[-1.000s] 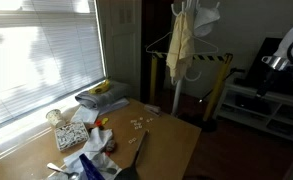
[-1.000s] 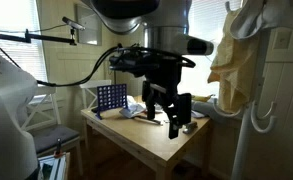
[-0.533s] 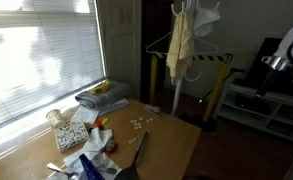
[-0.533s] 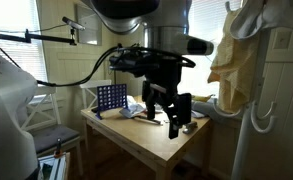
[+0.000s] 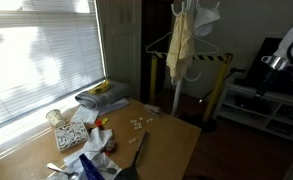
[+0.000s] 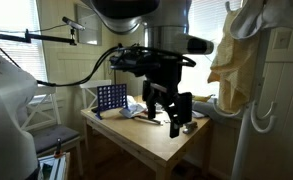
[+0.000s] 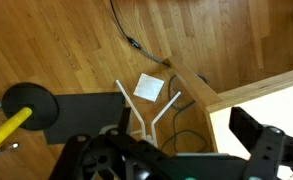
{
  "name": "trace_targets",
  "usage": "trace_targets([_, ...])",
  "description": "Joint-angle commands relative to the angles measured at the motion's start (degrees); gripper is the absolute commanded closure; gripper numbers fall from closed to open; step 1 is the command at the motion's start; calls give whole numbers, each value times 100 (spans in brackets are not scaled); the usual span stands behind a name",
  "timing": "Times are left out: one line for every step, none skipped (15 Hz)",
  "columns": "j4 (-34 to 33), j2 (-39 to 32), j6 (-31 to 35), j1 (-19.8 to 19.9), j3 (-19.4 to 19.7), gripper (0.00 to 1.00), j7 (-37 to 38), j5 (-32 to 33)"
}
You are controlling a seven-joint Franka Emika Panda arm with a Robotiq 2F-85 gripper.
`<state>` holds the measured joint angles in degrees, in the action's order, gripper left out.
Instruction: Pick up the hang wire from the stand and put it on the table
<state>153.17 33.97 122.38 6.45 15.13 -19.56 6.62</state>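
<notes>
The robot next needs to lift its gripper and bring it outward to the hang wire's nearer sloping side, which sticks out past the yellow cloth.
The hang wire (image 5: 157, 44) is a thin pale triangle hanging on the stand (image 5: 178, 75), partly behind the yellow cloth (image 5: 180, 42). The stand (image 6: 252, 95) and yellow cloth (image 6: 231, 60) also show at the right of an exterior view, where the wire cannot be made out. My gripper (image 6: 172, 116) hangs open and empty over the floor beside the table (image 6: 151, 140). In the wrist view the gripper (image 7: 184, 135) looks down past the table corner (image 7: 248, 108) onto the wooden floor.
The table (image 5: 161, 140) carries papers, cloths and small clutter (image 5: 84, 135). A yellow-and-black barrier (image 5: 208, 60) stands behind the stand. A white shelf unit (image 5: 271, 105) is beside it. A blue grid game (image 6: 110, 97) sits at the table's far side. Cables and a paper (image 7: 149, 87) lie on the floor.
</notes>
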Motion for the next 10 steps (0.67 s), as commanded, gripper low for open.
trace_targets([-73, 175, 444, -130, -123, 0, -325, 1])
trace_targets([-126, 264, 531, -151, -216, 0, -426, 130])
trace_targets([-217, 337, 538, -177, -300, 0, -504, 200])
trace_targets([-351, 378, 535, -258, -363, 0, -617, 209])
trace_targets([-497, 359, 629, -316, -452, 0, -647, 250])
trace_targets([-659, 340, 715, -397, -526, 0, -693, 266])
trace_targets([-865, 310, 772, -481, -626, 0, -712, 301])
trace_targets([-1123, 234, 828, -567, -729, 0, -724, 346])
trace_targets([-1355, 164, 925, -626, -816, 0, -733, 422])
trace_targets([-1626, 39, 1081, -717, -841, 0, -782, 438])
